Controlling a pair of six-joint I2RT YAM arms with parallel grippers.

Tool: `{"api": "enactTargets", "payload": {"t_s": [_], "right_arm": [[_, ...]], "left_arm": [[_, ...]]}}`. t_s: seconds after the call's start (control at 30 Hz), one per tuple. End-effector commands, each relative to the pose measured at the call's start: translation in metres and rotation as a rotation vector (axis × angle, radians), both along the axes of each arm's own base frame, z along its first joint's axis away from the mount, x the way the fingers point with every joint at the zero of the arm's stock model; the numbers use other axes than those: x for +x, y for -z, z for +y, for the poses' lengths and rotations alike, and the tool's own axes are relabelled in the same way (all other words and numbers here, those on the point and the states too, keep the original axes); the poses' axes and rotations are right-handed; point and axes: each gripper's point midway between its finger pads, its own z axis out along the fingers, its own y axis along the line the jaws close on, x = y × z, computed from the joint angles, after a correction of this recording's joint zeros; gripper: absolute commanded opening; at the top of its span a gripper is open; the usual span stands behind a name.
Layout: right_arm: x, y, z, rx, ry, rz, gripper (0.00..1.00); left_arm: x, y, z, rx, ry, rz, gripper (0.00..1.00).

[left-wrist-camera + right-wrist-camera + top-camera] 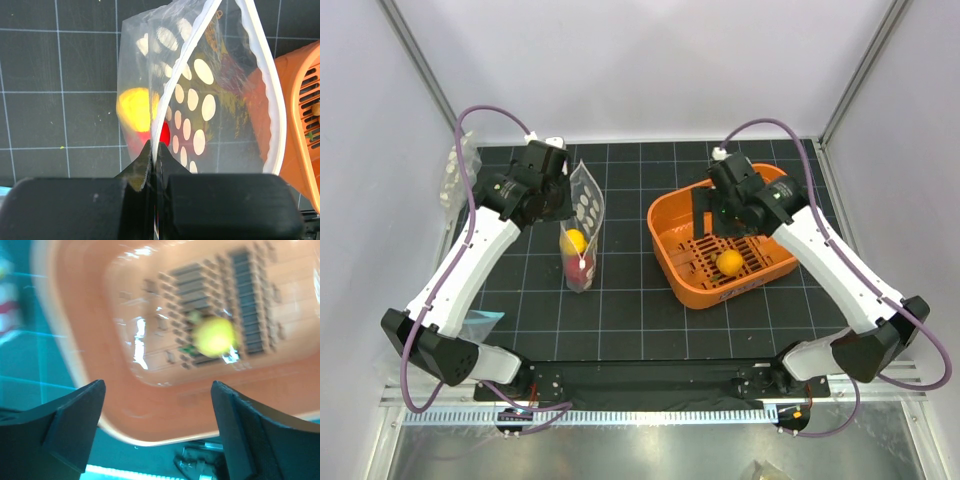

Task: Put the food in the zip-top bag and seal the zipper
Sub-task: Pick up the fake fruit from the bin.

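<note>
The yellow fruit (215,337) is in the orange basket, so I need to lower my right gripper into the basket next until its open fingers are on either side of the fruit.
The clear zip-top bag (584,215) with white dots hangs from my left gripper (558,192), which is shut on its zipper edge (170,100). The bag's mouth gapes open in the left wrist view (200,100). A yellow fruit (574,241) and a red fruit (582,266) sit inside the bag; they also show through the plastic as yellow fruit (134,107) and red fruit (165,135). One yellow-orange fruit (728,262) lies in the orange basket (670,220). My right gripper (722,222) is open and empty above the basket, with that fruit (215,335) ahead of its fingers.
Bundles of clear plastic (452,180) lie at the far left edge of the black gridded mat (630,320). A blue-tinted piece of plastic (480,320) lies by the left arm. The basket (150,405) fills the right wrist view.
</note>
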Motion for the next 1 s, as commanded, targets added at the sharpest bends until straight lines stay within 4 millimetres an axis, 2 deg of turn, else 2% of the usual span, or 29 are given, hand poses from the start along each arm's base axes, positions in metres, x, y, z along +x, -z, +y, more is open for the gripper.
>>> {"api": "enactTargets", "payload": {"t_s": [0.0, 0.03, 0.13, 0.33, 0.47, 0.57, 0.7, 0.8, 0.9, 0.97], "right_arm": [[-0.02, 0.03, -0.033, -0.063, 0.061, 0.158, 1.0], [-0.024, 0.045, -0.037, -0.077, 0.067, 0.21, 1.0], [-0.024, 0.066, -0.043, -0.08, 0.099, 0.249, 1.0], [-0.012, 0.09, -0.043, -0.031, 0.116, 0.292, 1.0], [-0.007, 0.11, -0.039, -0.048, 0.108, 0.339, 1.0], [0.001, 0.126, -0.038, -0.041, 0.12, 0.361, 1.0], [0.008, 0.159, -0.037, -0.042, 0.159, 0.424, 1.0], [0.012, 0.171, -0.041, -0.048, 0.204, 0.432, 0.99], [0.006, 0.188, -0.052, -0.09, 0.24, 0.446, 0.9], [0.005, 0.189, -0.054, -0.095, 0.254, 0.432, 0.69]], "left_arm": [[0.01, -0.018, -0.006, -0.036, 0.02, -0.067, 0.0], [0.01, -0.018, -0.007, -0.041, 0.023, -0.065, 0.0], [0.009, -0.017, -0.008, -0.045, 0.026, -0.061, 0.0], [0.009, -0.022, -0.009, -0.049, 0.031, -0.067, 0.0], [0.007, -0.019, -0.009, -0.05, 0.031, -0.058, 0.0], [0.008, -0.016, -0.009, -0.05, 0.027, -0.053, 0.0], [0.01, -0.015, -0.013, -0.058, 0.033, -0.039, 0.0], [0.014, -0.019, -0.015, -0.049, 0.049, -0.036, 0.0], [0.014, -0.026, -0.009, -0.022, 0.048, -0.054, 0.0], [0.014, -0.026, -0.004, 0.006, 0.04, -0.062, 0.0]]}}
